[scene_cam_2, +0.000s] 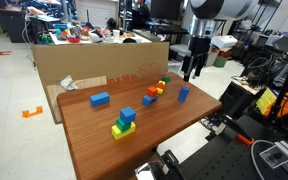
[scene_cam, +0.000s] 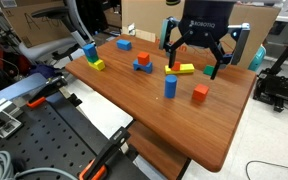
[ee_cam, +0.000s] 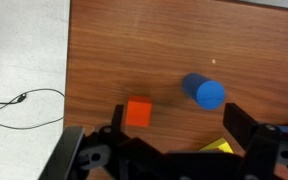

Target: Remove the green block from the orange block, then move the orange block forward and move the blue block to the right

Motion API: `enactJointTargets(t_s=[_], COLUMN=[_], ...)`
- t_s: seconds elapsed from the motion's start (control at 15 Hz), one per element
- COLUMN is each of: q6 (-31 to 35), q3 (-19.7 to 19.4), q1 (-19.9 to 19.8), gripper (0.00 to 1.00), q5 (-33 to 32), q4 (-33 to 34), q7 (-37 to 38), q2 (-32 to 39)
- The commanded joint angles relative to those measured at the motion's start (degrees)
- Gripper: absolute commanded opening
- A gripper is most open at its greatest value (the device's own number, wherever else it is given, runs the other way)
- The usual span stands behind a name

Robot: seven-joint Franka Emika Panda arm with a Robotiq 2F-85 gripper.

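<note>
My gripper goes down and toward the right in the wrist view around the tall blue block's top (scene_cam: 171, 79) (ee_cam: 211, 95) next, since it stands nearer one finger than the other.
My gripper (scene_cam: 191, 58) is open and empty, hovering above the table's far side; it also shows in an exterior view (scene_cam_2: 191, 74). In the wrist view its fingers (ee_cam: 172, 108) spread wide over bare wood. The orange block (ee_cam: 138, 112) lies near one finger, with nothing on it, and stands alone in an exterior view (scene_cam: 200, 94). The tall blue block (ee_cam: 205, 91) stands upright near the other finger (scene_cam: 170, 87) (scene_cam_2: 183, 93). The green block (scene_cam: 212, 71) lies on the table by a fingertip, apart from the orange block. It is out of the wrist view.
A yellow bar with a red piece (scene_cam: 182, 69) lies under the gripper, its yellow corner in the wrist view (ee_cam: 220, 146). A blue cube (scene_cam: 124, 44), a red-and-blue piece (scene_cam: 142, 63) and a blue-yellow stack (scene_cam: 92, 56) stand farther off. A cardboard box (scene_cam_2: 84, 62) borders the table.
</note>
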Motion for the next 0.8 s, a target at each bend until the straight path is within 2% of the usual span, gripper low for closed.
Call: enactJointTargets(t_s=[0.0,0.33,0.73], q6=[4.04,7.9,8.33], q3=[1.13,2.12,2.62], q1=[-0.34,-0.17,0.45], gripper=[1.0,1.0,1.0], q5=[1.22,1.12,0.62], q4=[-6.12,-9.21,-8.8], q7=[-1.34,-1.65,-1.42], q2=[-3.48,-3.45,-1.81])
